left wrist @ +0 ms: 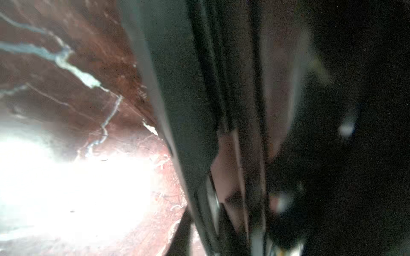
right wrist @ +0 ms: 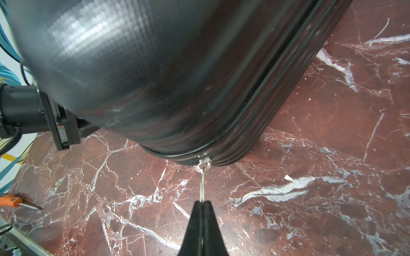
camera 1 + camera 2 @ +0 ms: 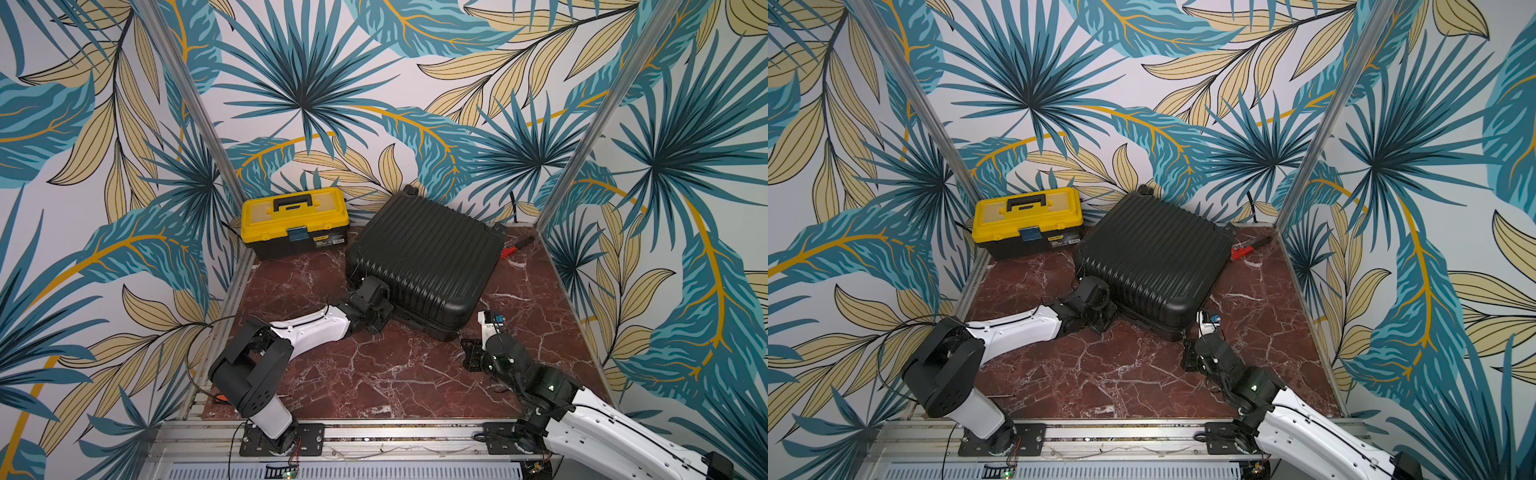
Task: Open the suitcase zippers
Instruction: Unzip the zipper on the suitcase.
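Observation:
The slider is still at the suitcase's near corner. I need to pull it with my right gripper outward along the zipper seam toward the suitcase's far corner by the red-handled tool, then release it.
The black ribbed suitcase [image 3: 424, 257] lies flat on the red marble floor at the back, in both top views. Its zippers run as a thin black seam [image 2: 261, 93] round the rim. A silver slider [image 2: 203, 160] sits at the near corner. My right gripper [image 2: 202, 202] is shut on the slider's silver pull [image 2: 202, 186], just in front of that corner [image 3: 451, 332]. My left gripper [image 3: 376, 322] is pressed against the case's near-left side. The left wrist view is blurred and shows only the rim [image 1: 177, 88] close up; it shows nothing held.
A yellow-lidded toolbox [image 3: 295, 220] stands at the back left beside the case. A red-handled tool [image 3: 513, 249] lies behind the case on the right. An orange-handled screwdriver [image 2: 13, 201] lies near the front left rail. Patterned walls and aluminium posts close in three sides.

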Available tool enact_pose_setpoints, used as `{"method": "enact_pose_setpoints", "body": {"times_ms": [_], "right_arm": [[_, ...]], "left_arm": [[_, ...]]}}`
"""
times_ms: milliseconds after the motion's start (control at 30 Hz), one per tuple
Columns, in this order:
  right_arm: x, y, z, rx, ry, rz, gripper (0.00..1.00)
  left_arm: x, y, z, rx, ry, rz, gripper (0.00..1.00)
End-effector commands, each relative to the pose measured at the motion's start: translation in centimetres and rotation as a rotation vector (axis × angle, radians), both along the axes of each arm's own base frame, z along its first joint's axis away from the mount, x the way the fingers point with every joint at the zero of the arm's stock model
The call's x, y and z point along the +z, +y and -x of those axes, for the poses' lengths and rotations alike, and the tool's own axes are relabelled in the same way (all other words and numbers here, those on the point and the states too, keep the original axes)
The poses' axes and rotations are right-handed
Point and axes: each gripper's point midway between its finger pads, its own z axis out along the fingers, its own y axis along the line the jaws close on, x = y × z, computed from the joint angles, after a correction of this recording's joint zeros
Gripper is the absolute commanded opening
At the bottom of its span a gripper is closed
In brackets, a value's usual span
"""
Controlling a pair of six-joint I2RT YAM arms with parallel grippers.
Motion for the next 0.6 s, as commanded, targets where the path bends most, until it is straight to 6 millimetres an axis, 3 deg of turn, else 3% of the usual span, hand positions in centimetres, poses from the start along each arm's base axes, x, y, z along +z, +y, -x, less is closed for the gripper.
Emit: {"method": "enact_pose_setpoints", "body": {"times_ms": [0,267,567], "right_arm": [[-1.7,-1.8,0.5,-0.043,0.04,0.103,0.0],[-1.0,-5.1,-0.5,-0.184,0.03,0.28,0.0],[0.4,-6.5,-3.0,-0.244,-0.021,0.293,0.0]], "left_arm": [[-1.2,1.3,-0.8,0.006,0.006,-0.049,0.0],[-0.1,3.2,-0.3,0.019,-0.008,-0.042,0.0],[0.0,4.2,1.9,-0.056,0.053,-0.076,0.0]]}}
